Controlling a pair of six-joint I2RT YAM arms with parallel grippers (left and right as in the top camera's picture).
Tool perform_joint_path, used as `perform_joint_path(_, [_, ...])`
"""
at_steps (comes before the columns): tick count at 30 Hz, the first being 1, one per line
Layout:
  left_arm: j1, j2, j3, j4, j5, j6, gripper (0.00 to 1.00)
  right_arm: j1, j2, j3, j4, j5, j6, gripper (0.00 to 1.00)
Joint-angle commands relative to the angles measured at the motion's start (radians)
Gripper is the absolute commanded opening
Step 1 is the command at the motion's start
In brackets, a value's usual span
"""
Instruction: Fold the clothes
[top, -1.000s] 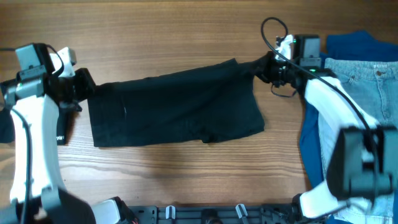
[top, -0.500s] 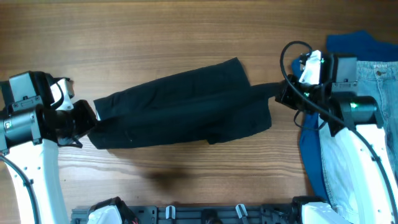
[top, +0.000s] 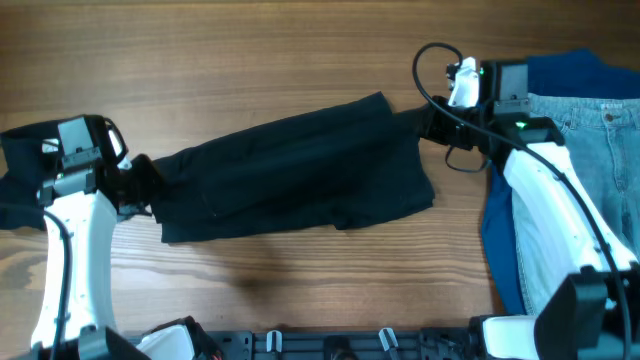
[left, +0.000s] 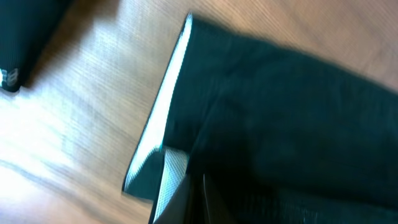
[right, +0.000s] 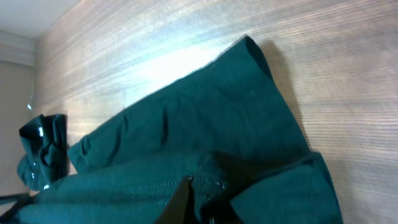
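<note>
The shorts' far corner (top: 380, 102) (right: 247, 52) is still uncovered. My right gripper should carry the seam outward and to the left in the overhead view and release it by that corner.
The black shorts (top: 300, 170) lie stretched across the middle of the wooden table (top: 250, 50), slanting from front left up to back right. My left gripper (top: 142, 185) is shut on their left end. In the left wrist view its jaws (left: 196, 202) pinch the dark cloth (left: 286, 112) beside a pale inner hem. My right gripper (top: 428, 122) is shut on the right end. In the right wrist view its fingers (right: 199, 205) close on a stitched seam of the shorts (right: 205, 130).
Light-blue jeans (top: 590, 130) lie at the right edge over a blue garment (top: 565, 68), under my right arm. A black folded garment with a white logo (left: 22, 37) sits at the far left edge (top: 8, 205). A bar with clips runs along the table's front edge (top: 330, 345).
Both grippers kept their hold. The left end of the shorts moved toward the front edge. The right gripper swung out to the right, then came back left, and the cloth now slants more.
</note>
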Motion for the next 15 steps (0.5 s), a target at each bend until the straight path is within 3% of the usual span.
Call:
perform_joint_path(1, [0.019,0.084,-0.006,0.090,-0.195,-0.011,0.04,-0.026,0.058,0.010,0.087,0.101,0.012,0.06])
perform_joint_path(10, [0.019,0.283,-0.006,0.224,-0.293,-0.013,0.04,-0.013,0.122,0.010,0.238,0.064,0.092,0.07])
perform_joint_path(11, [0.020,0.297,-0.006,0.243,-0.301,-0.013,0.04,-0.011,0.128,0.010,0.245,0.064,0.103,0.13])
perform_joint_path(13, [0.020,0.313,-0.006,0.278,-0.307,-0.013,0.12,-0.009,0.140,0.010,0.252,0.064,0.104,0.59])
perform_joint_path(15, [0.020,0.313,-0.006,0.294,-0.319,-0.012,0.17,-0.010,0.140,0.010,0.240,0.064,0.100,0.70])
